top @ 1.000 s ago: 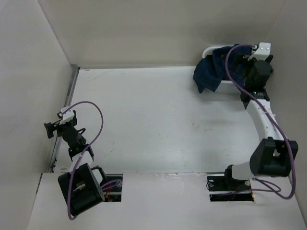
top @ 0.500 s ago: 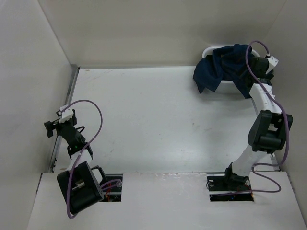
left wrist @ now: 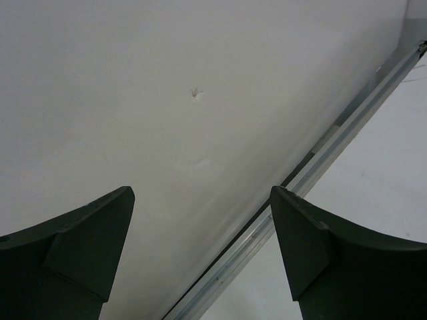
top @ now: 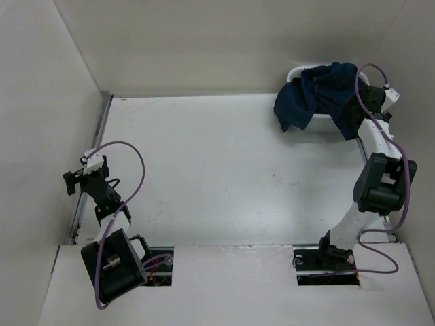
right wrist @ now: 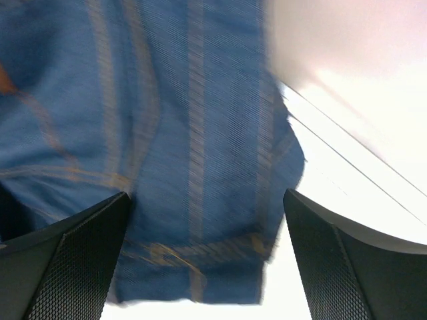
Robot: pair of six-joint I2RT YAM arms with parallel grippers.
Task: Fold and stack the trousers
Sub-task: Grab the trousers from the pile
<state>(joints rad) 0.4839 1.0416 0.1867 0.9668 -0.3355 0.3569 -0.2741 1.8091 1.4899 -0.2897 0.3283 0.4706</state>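
Observation:
My right gripper should next bring its fingers together from both sides onto the trousers' stitched fold (top: pixel 353 119) (right wrist: pixel 198 247), hardly moving over, because the end of the fold is already between them.
The dark indigo-blue trousers (top: pixel 309 98) lie bunched in the white basket (top: pixel 296 70) at the far right corner, with one part hanging over its front rim onto the table. My right gripper (top: pixel 348 109) is at the heap's right side, just above the cloth. In the right wrist view the denim (right wrist: pixel 193 133) with tan stitching fills the space ahead of the gripper (right wrist: pixel 205 197), whose jaws are wide apart and hold nothing. My left gripper (top: pixel 68 182) is open and empty at the table's left edge, facing the wall (left wrist: pixel 200 193).
A metal rail (left wrist: pixel 320 167) runs along the foot of the left wall beside my left gripper. White enclosure walls (top: pixel 204 47) stand behind and on both sides. The basket stands against the back right corner.
My right wrist has swung to the right and down beside the basket, with its elbow folding up. The top of the trousers heap now reaches further right. The left arm has barely moved.

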